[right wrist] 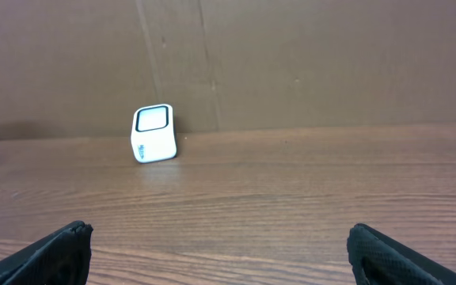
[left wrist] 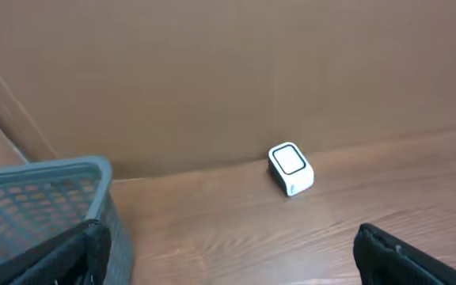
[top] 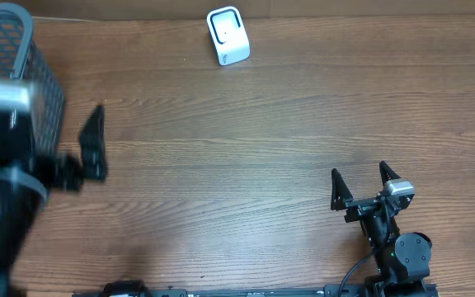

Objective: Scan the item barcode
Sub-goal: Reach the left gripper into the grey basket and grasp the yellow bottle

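Note:
The left gripper needs to move outward over the mesh basket's rim next, then tilt down and go lower inside, since the table holds only the scanner box (top: pixel 228 35).
No item or barcode shows in any view. A small white scanner box (top: pixel 228 35) with a dark-framed window stands at the table's far edge, also visible from the left wrist (left wrist: pixel 290 168) and the right wrist (right wrist: pixel 154 133). My left gripper (left wrist: pixel 228 261) hangs open and empty at the left, raised beside the basket, with one black finger (top: pixel 95 140) showing from overhead. My right gripper (top: pixel 359 172) sits low at the near right, open, with only bare wood between its fingers (right wrist: pixel 62 253).
A grey mesh basket (top: pixel 35 49) stands in the far left corner, its rim (left wrist: pixel 46 170) close to my left finger; its inside is only partly visible. A brown cardboard wall (right wrist: pixel 291 63) backs the wooden table (top: pixel 246 165).

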Robot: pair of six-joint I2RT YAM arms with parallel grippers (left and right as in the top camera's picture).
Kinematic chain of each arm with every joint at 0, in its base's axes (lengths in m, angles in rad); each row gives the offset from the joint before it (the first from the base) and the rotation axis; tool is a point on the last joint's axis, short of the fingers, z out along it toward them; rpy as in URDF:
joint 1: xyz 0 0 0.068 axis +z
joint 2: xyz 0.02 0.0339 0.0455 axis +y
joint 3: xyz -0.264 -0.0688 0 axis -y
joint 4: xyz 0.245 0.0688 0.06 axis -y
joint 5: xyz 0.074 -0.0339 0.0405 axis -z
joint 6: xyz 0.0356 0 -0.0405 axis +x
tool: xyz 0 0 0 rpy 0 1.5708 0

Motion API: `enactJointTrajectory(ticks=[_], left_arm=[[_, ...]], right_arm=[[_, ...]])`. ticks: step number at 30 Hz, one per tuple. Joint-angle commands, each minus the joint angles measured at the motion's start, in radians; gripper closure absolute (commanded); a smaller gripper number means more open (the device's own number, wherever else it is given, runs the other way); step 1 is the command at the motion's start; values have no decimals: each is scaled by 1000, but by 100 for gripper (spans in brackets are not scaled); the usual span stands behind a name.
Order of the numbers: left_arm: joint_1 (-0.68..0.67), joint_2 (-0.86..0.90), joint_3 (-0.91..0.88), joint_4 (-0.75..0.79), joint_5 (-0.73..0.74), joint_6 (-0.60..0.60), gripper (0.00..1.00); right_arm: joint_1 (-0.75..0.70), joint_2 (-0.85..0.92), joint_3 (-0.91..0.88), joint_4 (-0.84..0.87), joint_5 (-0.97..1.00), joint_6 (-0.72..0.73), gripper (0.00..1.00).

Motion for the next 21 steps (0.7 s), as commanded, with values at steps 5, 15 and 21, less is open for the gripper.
enactJointTrajectory(ticks=[5,15,21], left_arm=[[0,276,85,-42,50,24,0],[24,523,85,110,-192,-82,0],[174,524,99,240,-117,-230,0]], right_arm=[[-4,-7,-10,6,0,7,0],[-4,-7,-10,6,0,7,0],[-4,-7,-10,6,0,7,0]])
